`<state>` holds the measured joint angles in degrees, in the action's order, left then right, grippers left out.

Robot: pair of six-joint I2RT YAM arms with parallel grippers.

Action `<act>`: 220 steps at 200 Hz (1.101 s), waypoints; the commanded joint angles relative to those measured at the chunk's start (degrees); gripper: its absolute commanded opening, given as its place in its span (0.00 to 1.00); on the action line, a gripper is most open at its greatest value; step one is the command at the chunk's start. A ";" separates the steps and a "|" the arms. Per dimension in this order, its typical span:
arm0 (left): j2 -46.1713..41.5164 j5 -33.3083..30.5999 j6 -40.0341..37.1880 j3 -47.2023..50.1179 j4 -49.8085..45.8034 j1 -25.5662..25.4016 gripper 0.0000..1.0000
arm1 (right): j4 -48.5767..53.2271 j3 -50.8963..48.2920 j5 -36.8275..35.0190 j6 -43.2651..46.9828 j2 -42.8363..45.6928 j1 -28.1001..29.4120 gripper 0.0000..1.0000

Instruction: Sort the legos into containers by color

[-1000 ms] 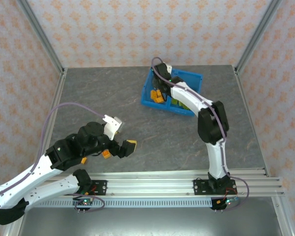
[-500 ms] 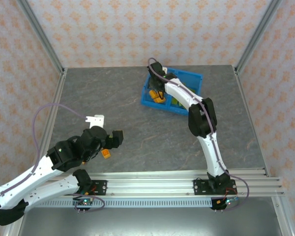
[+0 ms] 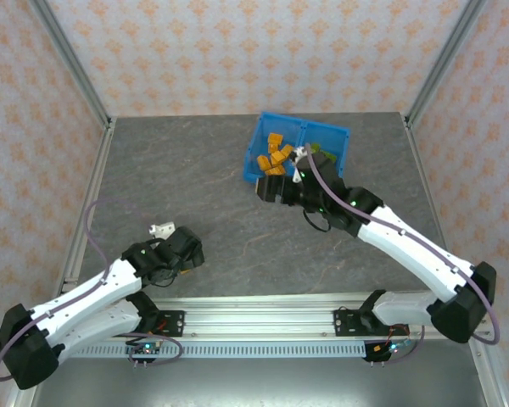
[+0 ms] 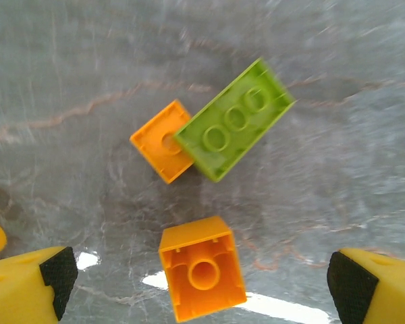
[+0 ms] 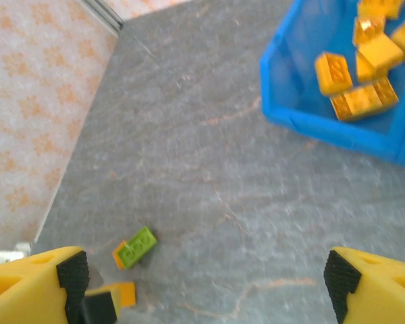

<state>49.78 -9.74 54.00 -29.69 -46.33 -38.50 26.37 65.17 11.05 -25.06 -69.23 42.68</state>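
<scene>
I need to lower my left gripper straight onto the upturned orange brick (image 4: 202, 275) next and close it, because that brick is already between its open yellow fingers, apart from the touching pair.
Three loose legos lie on the table under my left gripper (image 4: 202, 287), which is open. An upturned orange brick (image 4: 202, 275) sits between its yellow fingers (image 4: 34, 287). Just beyond lie a small orange brick (image 4: 162, 142) and an olive-green brick (image 4: 234, 119), touching. The blue bin (image 3: 335, 133) stands at the back, with several orange bricks (image 3: 276, 155) in its left compartment and a green brick (image 3: 321, 158) in the right one. My right gripper (image 3: 271, 188) hovers open and empty in front of the bin. From there the green brick (image 5: 137, 246) shows far off.
The left gripper (image 3: 185, 253) is low over the table's near left part. Grey stone tabletop (image 3: 237, 220) stretches between the two grippers. Metal frame posts and patterned walls ring the table. The bin's near wall (image 5: 304, 121) lies close ahead of the right gripper (image 5: 206, 290).
The right gripper has pulled out of the bin and swung up in front of it. The left gripper has dropped lower and nearer, over the loose bricks.
</scene>
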 commanded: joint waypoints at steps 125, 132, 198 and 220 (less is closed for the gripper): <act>10.13 5.03 0.17 2.41 7.83 3.43 0.24 | 7.18 -7.48 0.55 -7.06 6.63 0.39 0.96; 8.93 5.18 -0.42 0.85 5.87 3.43 0.19 | 7.03 -7.46 0.47 -7.29 6.70 0.39 0.95; 21.52 4.48 -12.77 -32.33 8.29 -0.41 0.14 | 8.20 -8.56 -7.55 -8.79 9.60 0.57 0.96; 35.10 1.15 -17.87 -46.72 10.61 -0.94 0.15 | 8.15 -8.27 -9.12 -9.17 10.90 0.57 0.96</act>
<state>72.88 -4.34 44.23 -66.22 -39.62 -38.68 33.65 57.10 6.76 -32.69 -60.45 42.98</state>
